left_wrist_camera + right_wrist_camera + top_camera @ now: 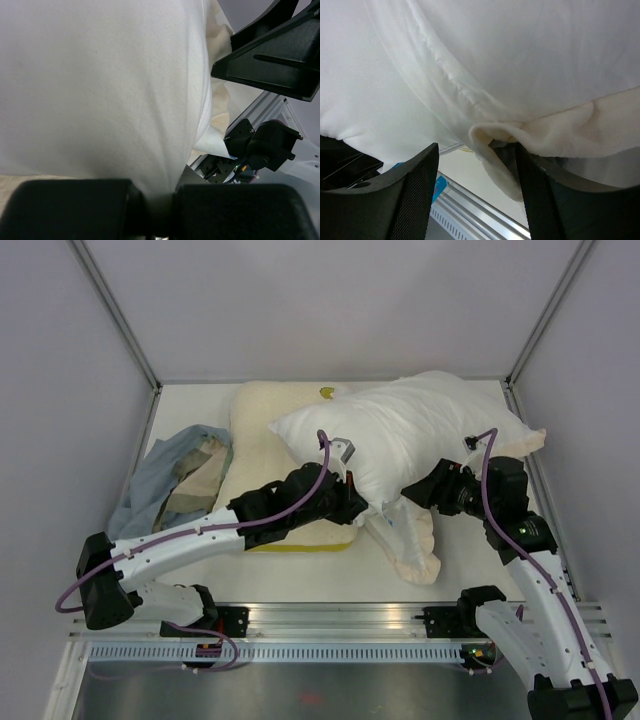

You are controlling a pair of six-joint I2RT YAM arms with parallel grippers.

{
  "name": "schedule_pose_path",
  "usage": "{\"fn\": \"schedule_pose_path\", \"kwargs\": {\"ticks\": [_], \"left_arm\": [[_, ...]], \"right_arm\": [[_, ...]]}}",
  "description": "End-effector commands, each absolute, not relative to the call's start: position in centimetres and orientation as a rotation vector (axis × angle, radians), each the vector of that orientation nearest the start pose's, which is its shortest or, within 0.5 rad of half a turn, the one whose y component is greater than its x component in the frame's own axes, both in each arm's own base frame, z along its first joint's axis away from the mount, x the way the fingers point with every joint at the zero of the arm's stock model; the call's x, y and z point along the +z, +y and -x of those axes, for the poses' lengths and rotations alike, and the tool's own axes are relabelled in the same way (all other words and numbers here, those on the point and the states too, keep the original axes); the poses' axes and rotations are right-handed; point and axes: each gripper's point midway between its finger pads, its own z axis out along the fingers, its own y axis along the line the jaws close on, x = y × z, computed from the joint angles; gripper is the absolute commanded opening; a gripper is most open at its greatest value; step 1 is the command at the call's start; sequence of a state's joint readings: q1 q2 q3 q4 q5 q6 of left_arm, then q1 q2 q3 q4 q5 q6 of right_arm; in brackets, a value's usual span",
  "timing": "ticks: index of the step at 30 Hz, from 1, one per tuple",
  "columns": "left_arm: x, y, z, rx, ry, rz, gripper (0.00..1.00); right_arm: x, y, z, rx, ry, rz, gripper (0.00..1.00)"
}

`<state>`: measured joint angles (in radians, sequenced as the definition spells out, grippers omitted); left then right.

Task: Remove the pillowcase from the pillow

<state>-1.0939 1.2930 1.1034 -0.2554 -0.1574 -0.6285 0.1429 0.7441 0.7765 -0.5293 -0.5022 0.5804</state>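
My left gripper will pull the pillow's white fabric back toward the metal bar and release it, since the cream pillowcase still shows at the pillow's opposite end.
The plump white pillow lies at the middle right, partly over a flatter cream-yellow pillow. The pillowcase shows its cream side, bunched below the pillow's near edge, with another bit at the far right end. My left gripper is shut on the pillow's white fabric, pinched between the fingers. My right gripper is open at the pillow's near right edge. A cream plush fold of the pillowcase hangs between its fingers, close to the right one.
The cream-yellow textured pillow lies at the back left under the white one. A pale blue-grey and beige cloth is crumpled at the left. The metal rail runs along the near edge. Grey walls close three sides.
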Motion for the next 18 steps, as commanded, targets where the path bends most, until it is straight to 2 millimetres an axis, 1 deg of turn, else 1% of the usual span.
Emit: {"fn": "schedule_pose_path", "kwargs": {"ticks": [1,2,5,6,7,10,13,14,16,18], "left_arm": [[26.7,-36.4,-19.5,-0.964,2.006,-0.395,0.02],[26.7,-36.4,-19.4,-0.973,2.006,-0.396,0.02],[26.9,-36.3,-19.1,-0.992,2.003,-0.397,0.02],[26.7,-36.3,-19.0,-0.993,2.008,-0.399,0.02],[26.8,-36.2,-18.9,-0.993,2.006,-0.4,0.02],[27.1,-35.8,-18.7,-1.005,1.994,-0.399,0.02],[27.5,-35.6,-18.5,-1.012,1.986,-0.403,0.02],[27.6,-35.7,-18.4,-1.019,1.986,-0.409,0.02],[27.7,-35.6,-18.1,-1.032,1.984,-0.412,0.02],[27.5,-35.3,-17.7,-1.047,1.987,-0.418,0.02]], "right_arm": [[23.5,14.2,-22.9,0.982,2.095,-0.124,0.69],[23.3,14.0,-23.1,0.968,2.094,-0.133,0.67],[22.2,12.9,-23.9,0.882,2.105,-0.19,0.51],[21.9,12.7,-24.0,0.863,2.11,-0.197,0.41],[21.6,12.5,-24.2,0.851,2.111,-0.204,0.36],[20.3,12.8,-24.1,0.871,2.129,-0.2,0.24],[19.7,13.1,-24.2,0.891,2.131,-0.206,0.03],[19.4,12.9,-24.3,0.875,2.135,-0.218,0.0],[19.1,12.4,-24.7,0.839,2.137,-0.237,0.0],[19.2,11.5,-25.4,0.776,2.116,-0.269,0.0]]}}
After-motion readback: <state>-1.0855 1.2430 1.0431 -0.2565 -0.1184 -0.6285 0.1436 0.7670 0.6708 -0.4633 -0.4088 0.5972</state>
